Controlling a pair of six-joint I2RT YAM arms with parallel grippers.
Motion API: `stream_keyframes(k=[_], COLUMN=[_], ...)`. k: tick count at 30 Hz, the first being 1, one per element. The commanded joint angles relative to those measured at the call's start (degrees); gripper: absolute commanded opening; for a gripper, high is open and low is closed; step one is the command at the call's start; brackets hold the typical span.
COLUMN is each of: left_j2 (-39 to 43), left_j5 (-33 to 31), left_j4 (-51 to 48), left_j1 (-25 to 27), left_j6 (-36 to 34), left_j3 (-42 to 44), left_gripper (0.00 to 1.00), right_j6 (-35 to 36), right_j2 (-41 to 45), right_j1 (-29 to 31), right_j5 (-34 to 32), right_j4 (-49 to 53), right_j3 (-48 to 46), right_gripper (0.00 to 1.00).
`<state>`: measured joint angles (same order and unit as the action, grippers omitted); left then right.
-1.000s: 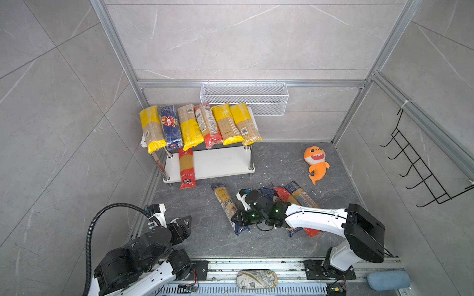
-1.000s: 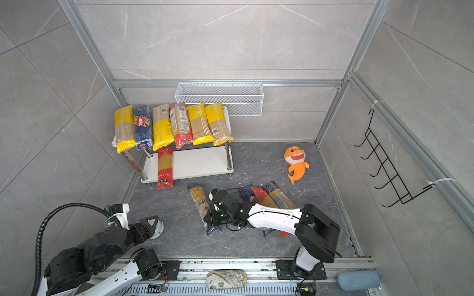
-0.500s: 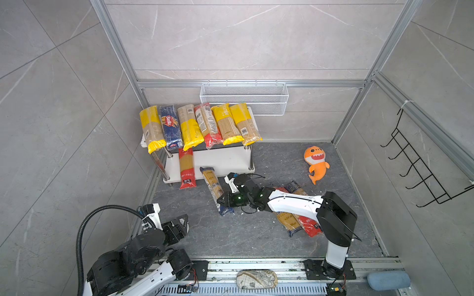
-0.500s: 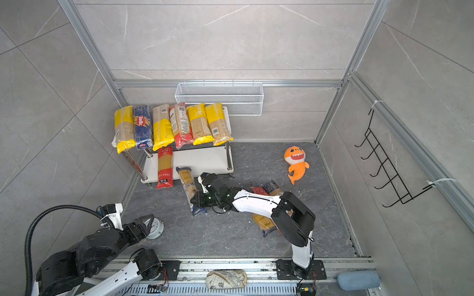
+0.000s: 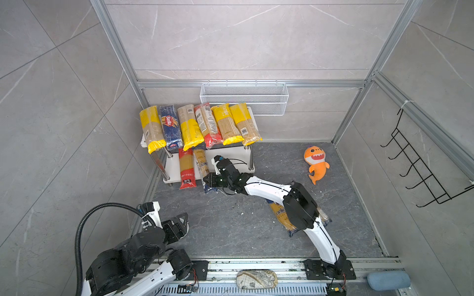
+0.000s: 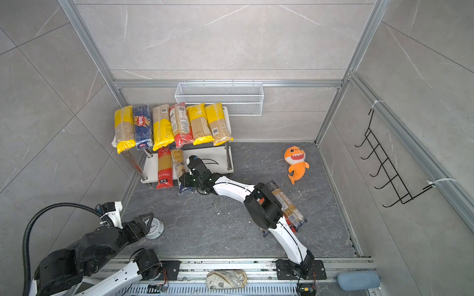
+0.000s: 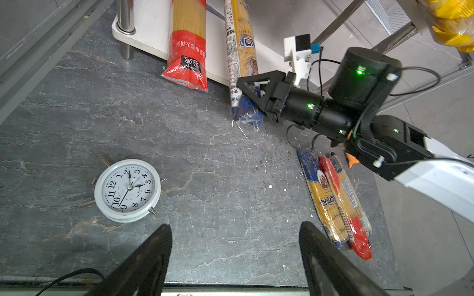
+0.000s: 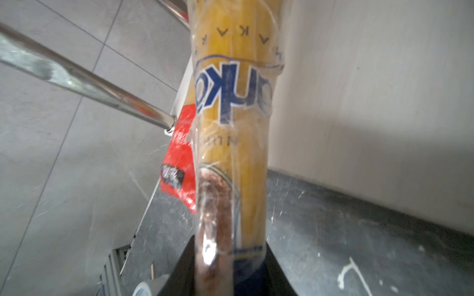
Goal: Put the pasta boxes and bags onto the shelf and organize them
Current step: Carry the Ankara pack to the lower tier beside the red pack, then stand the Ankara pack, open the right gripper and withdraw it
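Note:
Next I need to push my right gripper outward and toward the red-ended pack to release the blue-ended pack's blue end, since the lower board's front edge (image 5: 198,179) lies outward of the gripper's fingers.
The shelf (image 5: 230,159) stands at the back left, and several pasta packs (image 5: 200,125) lie side by side on its top board. On the lower board lies a red-ended pack (image 5: 186,169). Beside it is a blue-ended pack (image 5: 201,164), its far end on the board and its blue end past the front edge. My right gripper (image 5: 209,180) is shut on that blue end; the right wrist view shows the pack (image 8: 230,128) between the jaws. Three more packs (image 6: 287,205) lie on the floor, partly under the right arm. My left gripper (image 7: 234,228) hangs open over bare floor at the front left.
A white alarm clock (image 7: 127,189) lies on the floor just ahead of the left gripper. An orange plush shark (image 5: 315,164) sits at the back right. A white wire basket (image 5: 243,98) hangs on the back wall above the shelf, and a black hook rack (image 5: 415,166) on the right wall.
The right arm has carried the blue-ended pack from the middle of the floor back and left onto the shelf's lower board beside the red-ended pack. The left arm shifted only slightly.

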<state>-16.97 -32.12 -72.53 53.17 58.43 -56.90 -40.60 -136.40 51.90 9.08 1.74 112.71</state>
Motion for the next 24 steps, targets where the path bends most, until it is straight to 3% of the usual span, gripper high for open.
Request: stream_keyframes(k=[1, 8, 11, 15, 20, 24], left_j2=[-1.13, 0.66, 1.57, 2.03, 1.83, 1.77], left_j5=[-1.81, -2.54, -3.19, -3.56, -3.53, -3.56], left_j4=[-1.06, -4.37, -5.42, -6.02, -6.21, -6.21], left_j1=[0.24, 0.23, 0.17, 0.19, 0.21, 0.18], left_j6=[-1.25, 0.13, 0.44, 0.54, 0.12, -0.08], left_j3=[-1.95, -3.29, -3.61, -3.82, -4.33, -4.66], left_gripper=[0.8, 0.8, 0.8, 0.8, 0.8, 0.8], right_j6=[2.45, 2.8, 2.71, 2.12, 1.68, 2.18], right_j2=[-3.6, -17.98, -20.97, -21.38, -21.88, -21.42], right_j1=[0.04, 0.15, 0.14, 0.06, 0.07, 0.11], right_j5=[-2.9, -2.49, -3.66, -5.66, -6.27, -6.36], right_j4=[-2.35, 11.5, 14.75, 14.37, 14.7, 15.39], right_j3=[11.85, 38.62, 43.66, 42.99, 42.86, 42.87], right_gripper=[0.0, 0.04, 0.12, 0.16, 0.53, 0.62])
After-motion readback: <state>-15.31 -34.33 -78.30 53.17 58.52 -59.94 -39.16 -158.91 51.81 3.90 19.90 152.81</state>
